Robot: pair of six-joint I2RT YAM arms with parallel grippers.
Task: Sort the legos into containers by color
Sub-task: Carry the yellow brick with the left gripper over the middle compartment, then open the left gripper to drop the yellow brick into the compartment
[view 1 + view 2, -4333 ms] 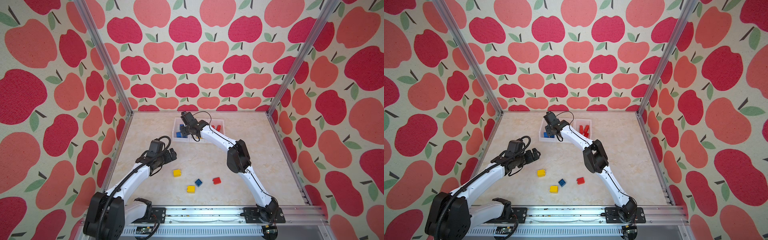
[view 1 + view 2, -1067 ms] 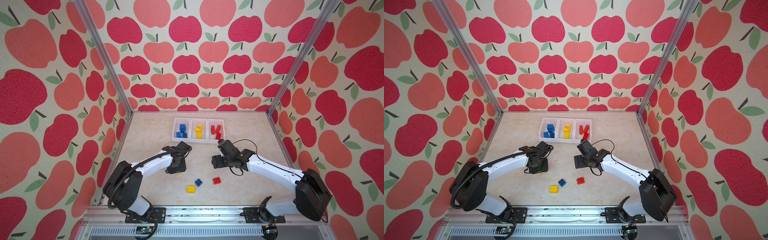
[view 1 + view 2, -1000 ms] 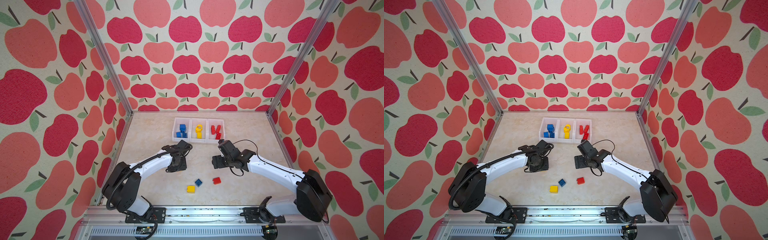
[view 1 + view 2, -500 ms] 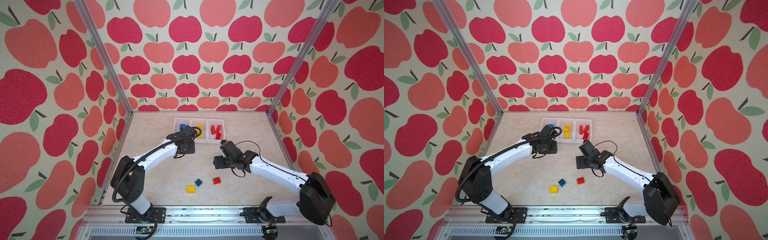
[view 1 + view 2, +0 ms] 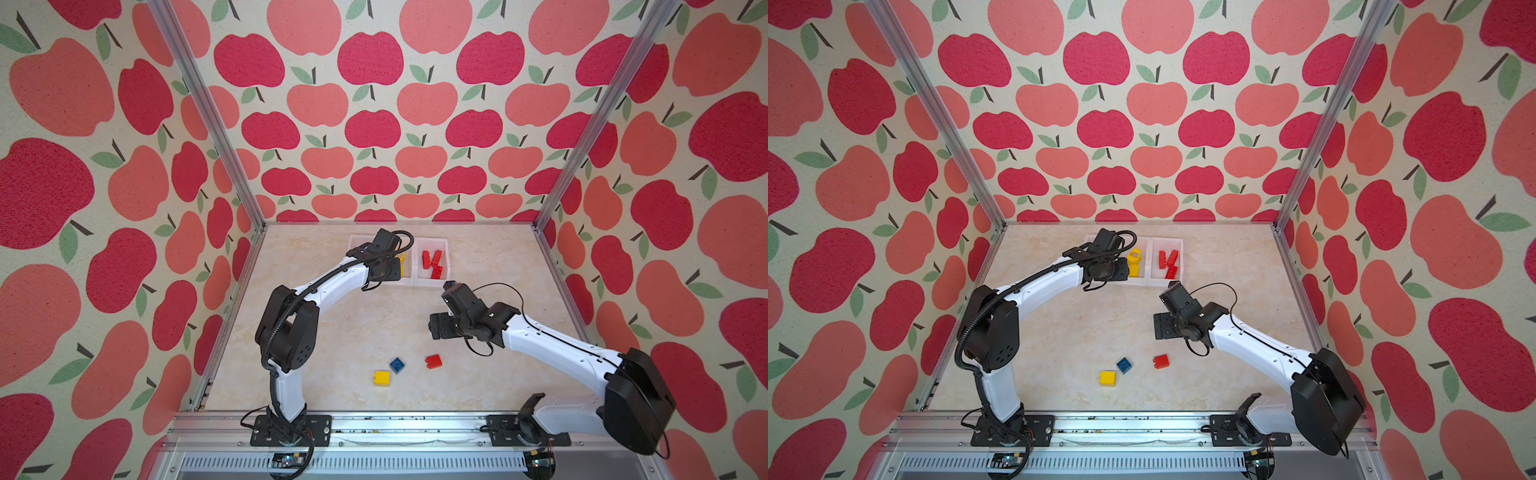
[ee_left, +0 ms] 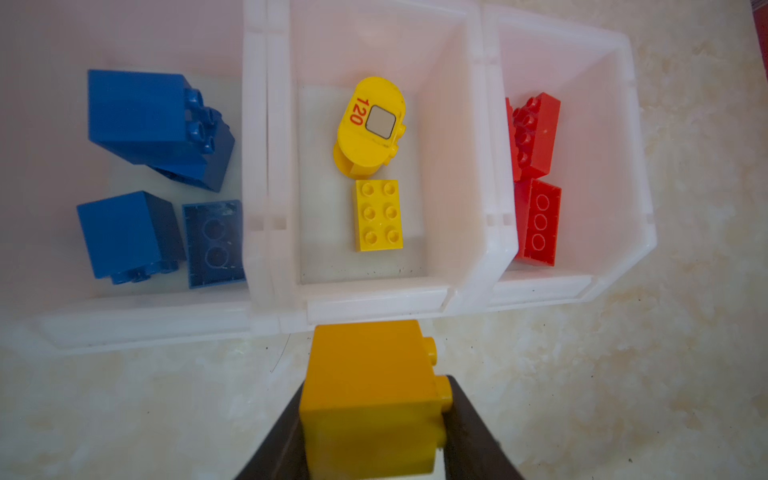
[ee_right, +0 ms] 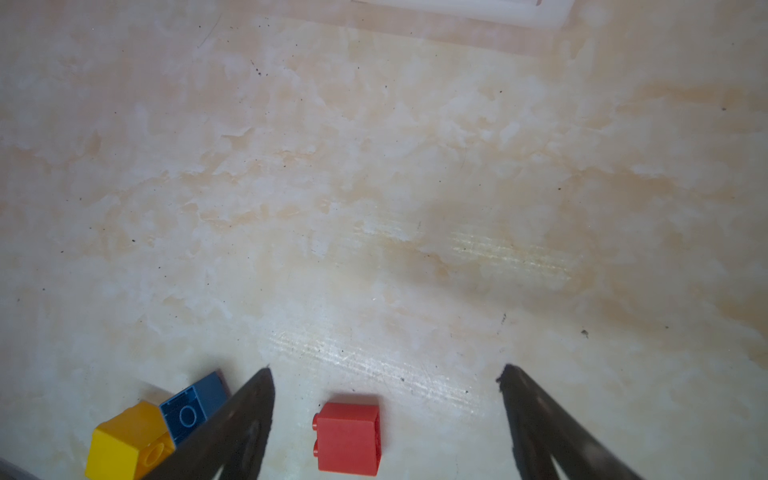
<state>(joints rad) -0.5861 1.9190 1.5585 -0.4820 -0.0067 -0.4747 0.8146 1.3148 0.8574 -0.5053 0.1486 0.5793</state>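
I need to move my left gripper outward past the middle container's front rim and let go of the yellow brick over the middle container. The container's yellow pieces are outward of my gripper.
My left gripper (image 6: pixel 376 386) is shut on a yellow brick (image 6: pixel 370 399), just short of the front rim of the middle container (image 6: pixel 374 291). That bin holds a rounded yellow piece (image 6: pixel 372 124) and a flat yellow brick (image 6: pixel 378 214). Blue bricks (image 6: pixel 158 124) fill the neighbouring bin, and red bricks (image 6: pixel 534 133) lie in the third. In a top view the left gripper (image 5: pixel 390 266) hangs over the containers (image 5: pixel 432 284). My right gripper (image 7: pixel 386 368) stands open above the floor, with a red brick (image 7: pixel 348 436) lying below, between its fingers.
A blue brick (image 5: pixel 397 365) and a yellow brick (image 5: pixel 381 378) lie close together on the marble floor, left of the red brick (image 5: pixel 433 361). Apple-patterned walls close in three sides. A metal rail (image 5: pixel 374 419) with both arm bases runs along the front.
The left arm has carried the yellow brick from mid-floor back to the containers. The right gripper has drifted slightly and stays open.
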